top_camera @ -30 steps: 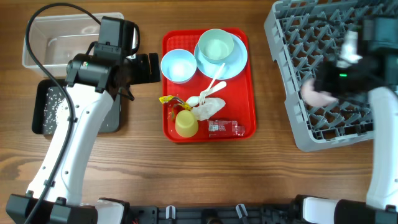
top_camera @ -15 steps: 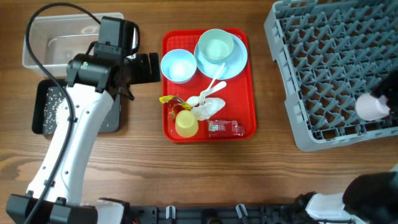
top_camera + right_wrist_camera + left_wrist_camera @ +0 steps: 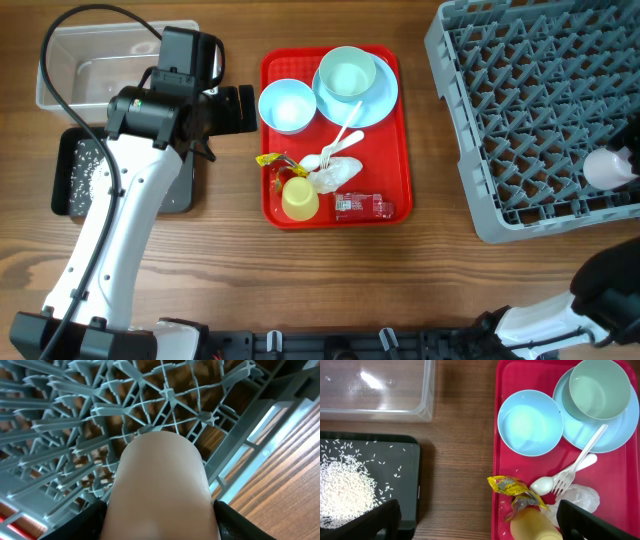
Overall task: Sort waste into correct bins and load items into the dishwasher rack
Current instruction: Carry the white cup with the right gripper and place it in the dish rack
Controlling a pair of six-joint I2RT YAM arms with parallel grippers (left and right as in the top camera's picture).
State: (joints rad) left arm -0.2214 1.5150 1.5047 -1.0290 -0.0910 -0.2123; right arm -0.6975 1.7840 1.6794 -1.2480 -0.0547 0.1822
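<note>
My right gripper is above the empty pegs by the rack's near edge [image 3: 592, 199], so next it should move down, set the small white cup on them and release it.
My right gripper [image 3: 160, 525] is shut on the small white cup [image 3: 160, 480], which hangs over the grey dishwasher rack [image 3: 150, 395] near its front right edge; overhead the cup [image 3: 608, 167] shows there. My left gripper [image 3: 482, 525] stands open and empty above the wood between the black bin [image 3: 405, 460], which holds rice grains [image 3: 345, 490], and the red tray. On that tray lie a blue plate [image 3: 383, 95] with a bowl [image 3: 347, 72] on it, a second bowl [image 3: 285, 105], the yellow cup [image 3: 299, 200], white spoon [image 3: 320, 160], yellow wrapper [image 3: 270, 159], tissue [image 3: 338, 177] and red wrapper [image 3: 362, 206].
The clear tub [image 3: 90, 65] stands behind the black bin at the far left. The red tray [image 3: 400, 150] sits mid-table, with bare wood between it and the rack [image 3: 520, 110]. A white fork [image 3: 347, 142] lies beside the spoon.
My right arm has carried the white cup from over the rack's left side towards its right front edge. The left arm has not moved.
</note>
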